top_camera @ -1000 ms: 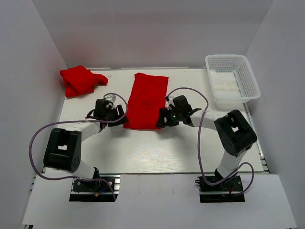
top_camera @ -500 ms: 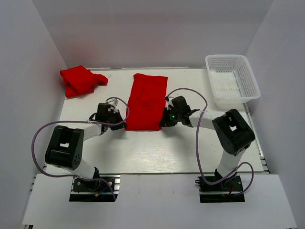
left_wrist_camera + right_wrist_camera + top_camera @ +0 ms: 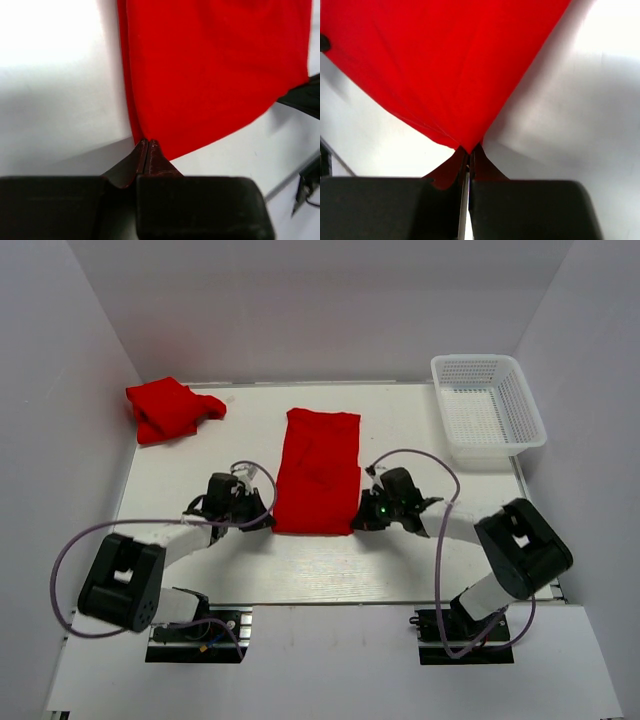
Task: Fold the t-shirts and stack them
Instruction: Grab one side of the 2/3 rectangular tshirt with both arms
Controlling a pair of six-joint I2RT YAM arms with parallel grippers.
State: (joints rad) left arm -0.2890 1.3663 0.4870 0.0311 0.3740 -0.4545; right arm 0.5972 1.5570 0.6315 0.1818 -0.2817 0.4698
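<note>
My left gripper needs to move back next toward the bare table by the table's near edge [image 3: 285, 566] and let go of the t-shirt's corner there, as both grippers hold its near end.
One red t-shirt [image 3: 318, 472] lies as a long folded strip in the middle of the white table. My left gripper [image 3: 271, 521] is shut on its near left corner [image 3: 146, 141]. At the near right corner [image 3: 469, 148], my right gripper [image 3: 361, 523] is shut on the cloth. Both corners are pinched between the closed jaws. A second red t-shirt [image 3: 168, 408] sits crumpled at the far left of the table, away from both grippers.
A white mesh basket [image 3: 487, 411] stands at the far right corner. White walls close in the table on the left, back and right. Purple cables loop from both arms over the table [image 3: 330, 562].
Both grippers closed on the near corners of the folded t-shirt and pulled it toward the near edge. The strip now lies closer to the arm bases.
</note>
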